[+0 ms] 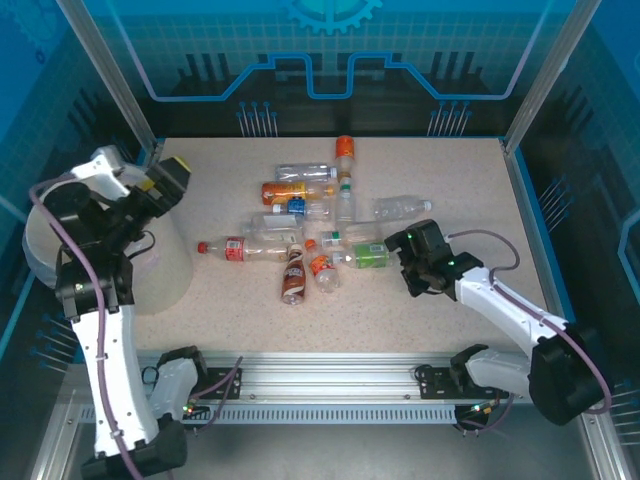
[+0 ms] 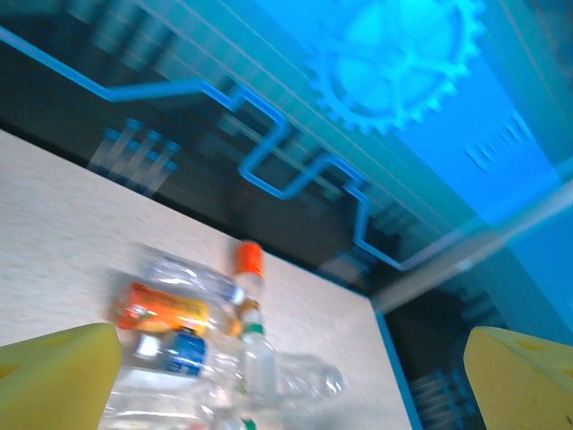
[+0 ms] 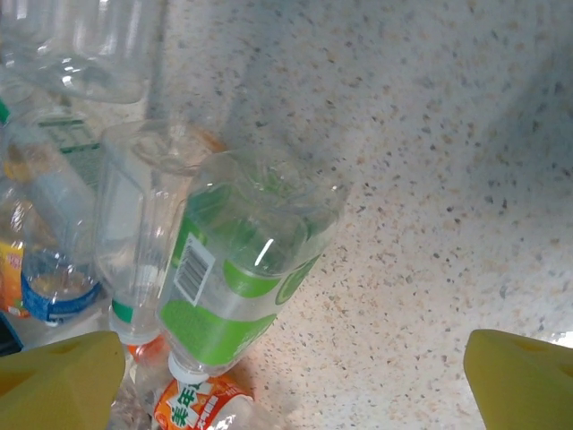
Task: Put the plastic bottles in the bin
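My right gripper should move down toward the heap, onto the green-labelled bottle's base end (image 1: pixel 383 256) (image 3: pixel 285 193). That end is below my gripper on the heap side and sticks out over bare tabletop.
Several plastic bottles lie in a loose heap mid-table: an orange-capped one (image 1: pixel 344 150), an orange-labelled one (image 1: pixel 285 190), a clear one (image 1: pixel 405 207), a red-capped one (image 1: pixel 232 249), a brown one (image 1: pixel 293 275) and a green-labelled one (image 1: pixel 365 256). The cream-white bin (image 1: pixel 160 270) stands at the left, partly hidden by my left arm. My left gripper (image 1: pixel 178 172) hangs high over the bin's far rim, open and empty (image 2: pixel 291 394); its view is blurred. My right gripper (image 1: pixel 398 258) is open just right of the green-labelled bottle (image 3: pixel 233 278), which lies nearer its left finger (image 3: pixel 63 381), untouched.
Dark walls printed with blue patterns close in the table, with metal posts at the back corners. A metal rail (image 1: pixel 330 385) carries the arm bases along the near edge. Bare speckled tabletop (image 1: pixel 450 170) lies right of the heap and in front of it.
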`<state>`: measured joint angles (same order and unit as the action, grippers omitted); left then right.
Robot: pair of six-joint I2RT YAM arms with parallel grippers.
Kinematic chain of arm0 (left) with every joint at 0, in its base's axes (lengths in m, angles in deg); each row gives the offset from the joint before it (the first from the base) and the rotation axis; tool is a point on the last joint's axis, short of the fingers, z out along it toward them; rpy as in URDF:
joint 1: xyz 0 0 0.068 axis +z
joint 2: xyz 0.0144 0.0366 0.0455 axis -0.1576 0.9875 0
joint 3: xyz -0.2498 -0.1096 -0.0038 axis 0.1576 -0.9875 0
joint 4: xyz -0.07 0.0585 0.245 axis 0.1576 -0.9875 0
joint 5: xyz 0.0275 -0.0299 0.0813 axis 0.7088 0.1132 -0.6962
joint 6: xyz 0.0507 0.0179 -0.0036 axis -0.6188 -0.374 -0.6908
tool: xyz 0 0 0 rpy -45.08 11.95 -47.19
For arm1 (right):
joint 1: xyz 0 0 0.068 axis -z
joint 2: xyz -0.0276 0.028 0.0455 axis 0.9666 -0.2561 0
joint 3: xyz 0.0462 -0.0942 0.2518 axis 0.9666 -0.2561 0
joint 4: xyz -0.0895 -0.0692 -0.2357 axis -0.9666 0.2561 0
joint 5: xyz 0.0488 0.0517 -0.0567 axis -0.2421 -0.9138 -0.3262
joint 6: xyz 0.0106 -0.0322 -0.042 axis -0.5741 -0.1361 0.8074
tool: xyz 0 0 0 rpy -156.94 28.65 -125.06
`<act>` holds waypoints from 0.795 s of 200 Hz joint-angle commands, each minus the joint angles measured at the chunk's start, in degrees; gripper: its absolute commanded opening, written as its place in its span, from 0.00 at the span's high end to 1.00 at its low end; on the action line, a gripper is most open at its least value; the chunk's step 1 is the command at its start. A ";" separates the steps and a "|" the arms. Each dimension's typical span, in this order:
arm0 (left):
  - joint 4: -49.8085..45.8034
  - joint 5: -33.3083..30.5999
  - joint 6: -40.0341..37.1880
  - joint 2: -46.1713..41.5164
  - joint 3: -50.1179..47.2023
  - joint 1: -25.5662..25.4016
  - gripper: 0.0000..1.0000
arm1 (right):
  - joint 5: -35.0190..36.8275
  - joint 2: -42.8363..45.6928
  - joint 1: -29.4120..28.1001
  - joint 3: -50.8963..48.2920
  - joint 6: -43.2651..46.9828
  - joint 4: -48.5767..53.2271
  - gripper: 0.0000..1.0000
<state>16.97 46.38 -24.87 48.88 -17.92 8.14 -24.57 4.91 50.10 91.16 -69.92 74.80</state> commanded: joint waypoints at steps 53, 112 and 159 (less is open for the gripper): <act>7.68 1.30 -3.46 -1.33 -9.47 -14.13 0.01 | -1.05 -10.24 0.63 4.66 -21.58 -2.65 0.03; 6.75 -1.79 -2.96 -3.05 -16.20 -14.14 0.01 | -1.14 -18.73 0.89 12.75 -24.17 2.47 0.04; 7.05 0.59 -3.68 -4.71 -19.64 -14.14 0.01 | 0.15 -23.14 1.31 16.47 -26.25 6.74 0.10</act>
<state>23.00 45.29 -27.25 46.15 -36.37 -5.56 -25.79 -16.08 50.25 105.08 -94.27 76.87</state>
